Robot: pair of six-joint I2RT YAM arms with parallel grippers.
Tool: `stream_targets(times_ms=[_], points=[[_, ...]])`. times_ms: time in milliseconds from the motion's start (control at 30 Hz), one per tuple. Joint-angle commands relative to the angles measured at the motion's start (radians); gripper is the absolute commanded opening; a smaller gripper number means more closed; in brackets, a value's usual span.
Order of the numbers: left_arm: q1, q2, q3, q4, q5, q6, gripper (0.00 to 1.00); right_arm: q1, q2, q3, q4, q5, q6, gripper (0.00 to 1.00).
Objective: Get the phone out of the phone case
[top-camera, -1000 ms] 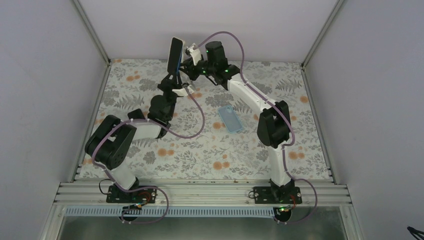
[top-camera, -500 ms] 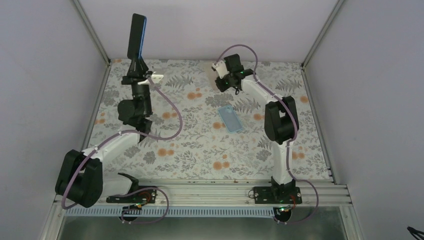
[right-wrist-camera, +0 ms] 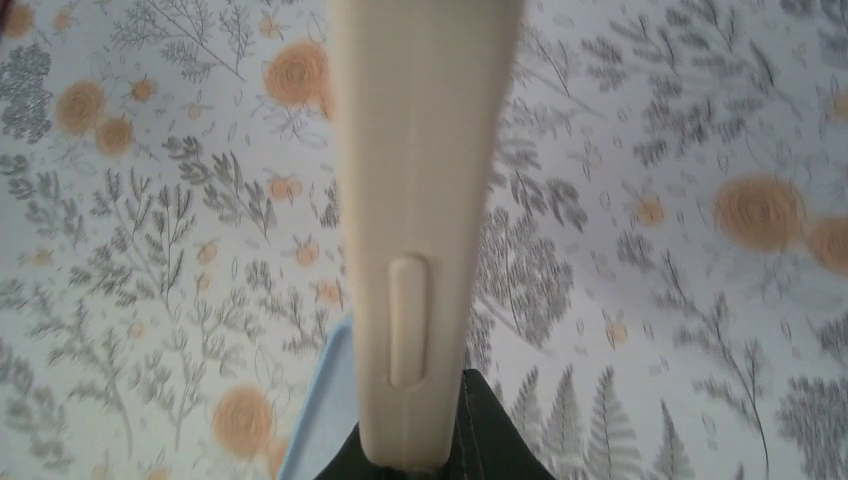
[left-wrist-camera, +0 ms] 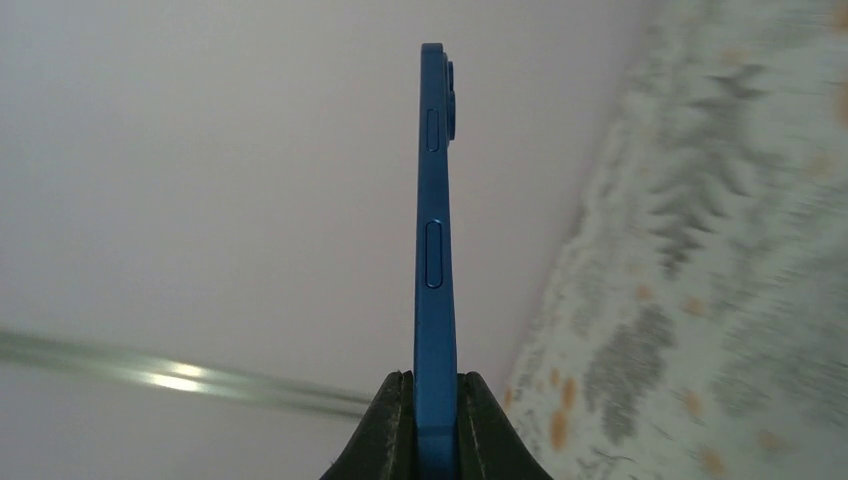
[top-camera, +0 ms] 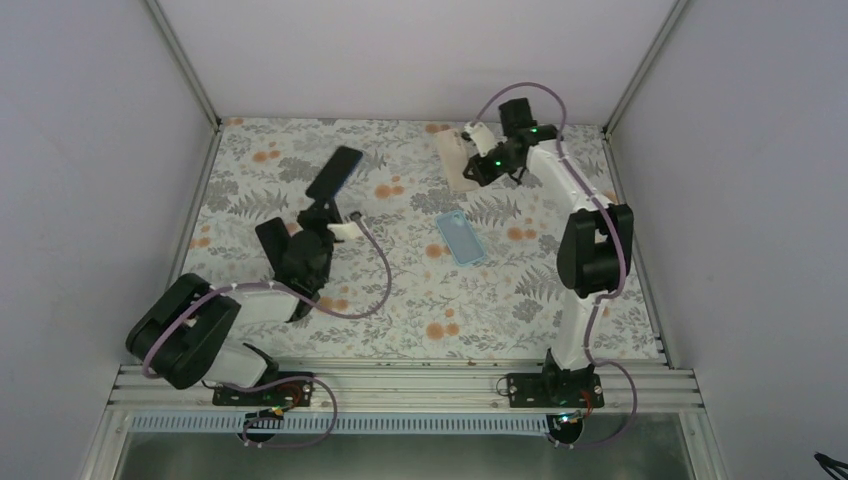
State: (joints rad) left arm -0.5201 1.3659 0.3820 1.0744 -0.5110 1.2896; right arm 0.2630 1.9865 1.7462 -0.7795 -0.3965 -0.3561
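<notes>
My left gripper holds the blue phone and needs to go down to the bare cloth beside the light blue case, to the right in the top view, and let go of it there.
My left gripper (top-camera: pixel 322 208) is shut on a blue phone (top-camera: pixel 334 172), held tilted above the left part of the floral table. In the left wrist view the phone (left-wrist-camera: pixel 436 250) stands edge-on between the jaws of the gripper (left-wrist-camera: pixel 436 400). My right gripper (top-camera: pixel 476 165) is shut on a beige phone case (top-camera: pixel 457 158), held above the table's back, just right of the middle. In the right wrist view the case (right-wrist-camera: pixel 420 200) runs up from the gripper (right-wrist-camera: pixel 420 440), its side button bump showing.
A light blue phone case (top-camera: pixel 462 239) lies flat on the floral cloth at the middle; its corner shows in the right wrist view (right-wrist-camera: pixel 320 410). Grey walls and aluminium rails (top-camera: pixel 400 385) bound the table.
The left arm has swung left and then come down, lowering the phone from upright to tilted. The right arm has drawn away to the right with the beige case.
</notes>
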Motion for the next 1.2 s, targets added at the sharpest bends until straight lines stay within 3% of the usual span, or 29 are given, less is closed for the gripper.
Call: stream_targets(times_ms=[0, 133, 467, 700, 800, 867, 933, 1000, 1167], points=[[-0.082, 0.070, -0.037, 0.104, -0.092, 0.121, 0.02, -0.121, 0.009, 0.045, -0.315, -0.157, -0.127, 0.03], [-0.128, 0.160, -0.033, 0.124, -0.144, 0.125, 0.02, -0.217, 0.013, -0.027, -0.428, -0.213, -0.219, 0.04], [-0.253, 0.321, -0.030, 0.134, -0.208, 0.127, 0.03, -0.300, -0.077, -0.313, -0.367, -0.193, -0.269, 0.04], [-0.276, 0.350, -0.022, 0.004, -0.201, 0.047, 0.16, -0.352, -0.057, -0.327, -0.311, -0.148, -0.243, 0.04], [-0.276, 0.339, -0.009, -0.103, -0.177, -0.007, 0.32, -0.364, -0.035, -0.323, -0.301, -0.126, -0.241, 0.06], [-0.276, 0.332, 0.004, -0.179, -0.161, -0.038, 0.68, -0.371, -0.022, -0.325, -0.295, -0.119, -0.241, 0.14], [-0.276, 0.315, 0.014, -0.251, -0.140, -0.070, 0.90, -0.377, -0.013, -0.329, -0.285, -0.111, -0.240, 0.22], [-0.277, 0.286, 0.027, -0.358, -0.082, -0.109, 0.99, -0.386, -0.016, -0.337, -0.271, -0.100, -0.238, 0.35], [-0.278, 0.168, 0.096, -0.756, 0.140, -0.255, 1.00, -0.403, -0.045, -0.369, -0.247, -0.030, -0.241, 0.76]])
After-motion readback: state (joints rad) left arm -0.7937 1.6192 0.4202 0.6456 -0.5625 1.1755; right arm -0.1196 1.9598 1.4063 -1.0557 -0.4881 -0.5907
